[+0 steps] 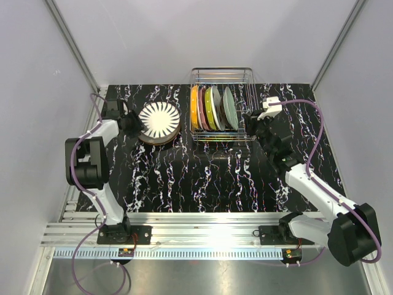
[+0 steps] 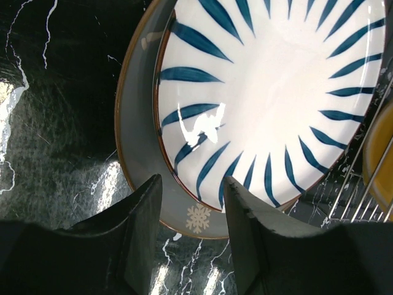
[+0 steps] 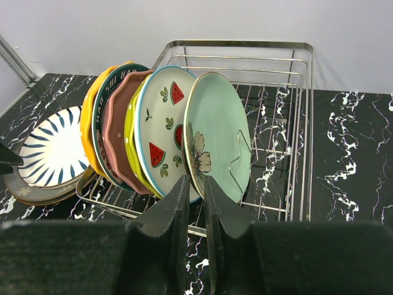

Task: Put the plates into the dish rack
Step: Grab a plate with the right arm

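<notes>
The right gripper isn't holding anything and the plate stack's near rim lies to its left in the top view, so the right gripper should next swing past the rack toward it while opening.
The wire dish rack stands at the back centre, and several plates stand upright in its left half. In the right wrist view the rack holds an orange plate, a dark-rimmed one, a pink one, a yellow-green one, a white watermelon plate and a mint flower plate. A white plate with blue rays lies on a grey-brown plate, flat on the table left of the rack. My left gripper is open at the grey plate's near rim. My right gripper is almost shut and empty, just in front of the mint plate's lower edge.
The rack's right third holds no plates. Black marbled table spreads in front of rack and stack. Grey walls close in the back and both sides. The rack's wires show at the right of the left wrist view.
</notes>
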